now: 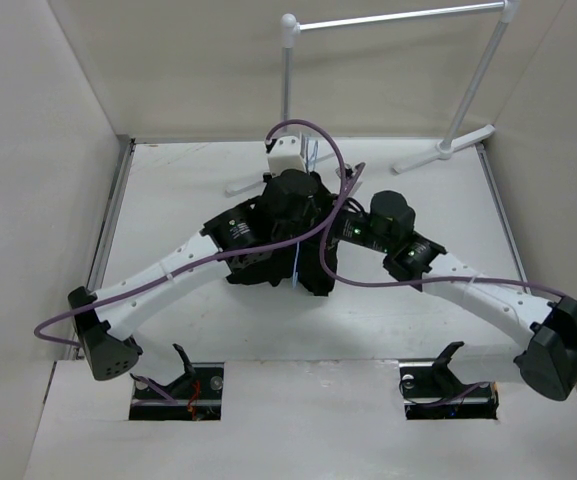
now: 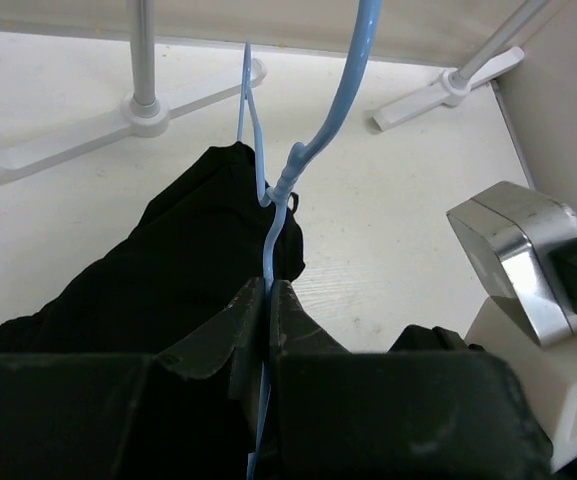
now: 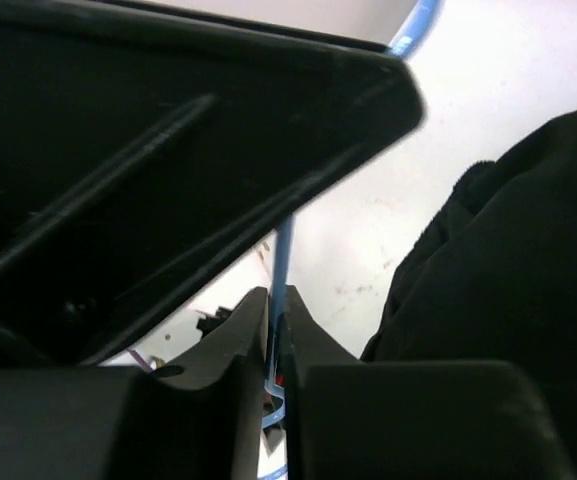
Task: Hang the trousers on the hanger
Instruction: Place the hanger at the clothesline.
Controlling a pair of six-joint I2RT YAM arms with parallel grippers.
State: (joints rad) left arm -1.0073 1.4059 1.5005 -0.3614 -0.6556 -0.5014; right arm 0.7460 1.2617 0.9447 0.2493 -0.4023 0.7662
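Observation:
My right gripper should lift the hanger [image 1: 298,262] outward and let it go at the rack's empty top bar [image 1: 458,11], because the bar is above and outward of my gripper.
The black trousers [image 1: 258,270] hang bunched from the hanger above the white table, beneath both wrists. In the left wrist view they [image 2: 168,270] spread out left of the thin blue hanger [image 2: 273,215]. The hanger's hook [image 2: 353,80] curves up toward the rack. My left gripper [image 2: 268,292] is shut on the hanger's wire just below the neck. My right gripper [image 3: 279,300] is shut on another blue bar of the hanger [image 3: 284,250], with the trousers [image 3: 508,290] close on its right. From above, only a short blue line of the hanger [image 1: 298,262] shows. I cannot tell whether fabric hangs over a bar.
The white garment rack [image 1: 398,15] stands at the back, and its feet [image 2: 118,125] [image 2: 448,85] rest on the table just beyond the hanger. The left arm's black body [image 3: 148,150] fills the upper left of the right wrist view. White walls enclose the table on three sides.

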